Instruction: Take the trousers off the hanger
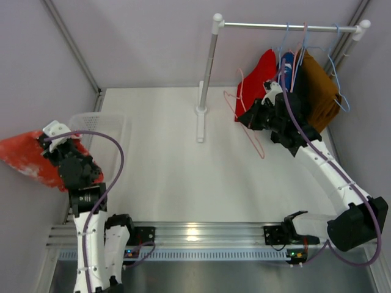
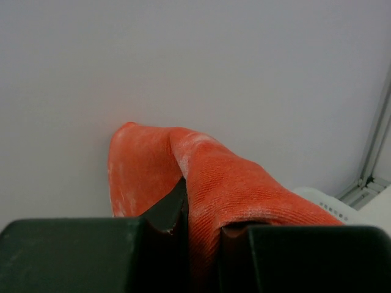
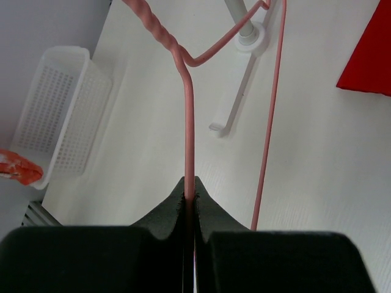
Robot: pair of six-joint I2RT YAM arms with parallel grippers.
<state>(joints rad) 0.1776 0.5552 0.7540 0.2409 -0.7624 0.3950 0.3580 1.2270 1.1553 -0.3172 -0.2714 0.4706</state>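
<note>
My left gripper swings the trousers it holds away from the side and down into the white basket [image 1: 104, 145] [image 2: 330, 205] next.
My left gripper [image 1: 50, 149] is shut on the orange-red, white-speckled trousers [image 1: 24, 162] and holds them at the far left, against the side wall; in the left wrist view the cloth [image 2: 232, 183] is pinched between the jaws [image 2: 204, 213]. My right gripper [image 1: 247, 117] is shut on the wire of a bare pink hanger [image 1: 258, 145], which the right wrist view shows clamped [image 3: 189, 122] between the jaws [image 3: 190, 189]. Plain red [image 1: 259, 76], blue-and-white [image 1: 286, 61], black [image 1: 300, 85] and brown shirts [image 1: 321, 91] hang on hangers from the rail [image 1: 275, 25].
A white perforated basket [image 1: 113, 131] stands at the left, beside the left arm; it also shows in the right wrist view [image 3: 61, 116]. The rack's upright post [image 1: 208, 67] and foot [image 1: 200, 125] stand mid-table. Blue hangers [image 1: 339, 91] hang at the rail's right end.
</note>
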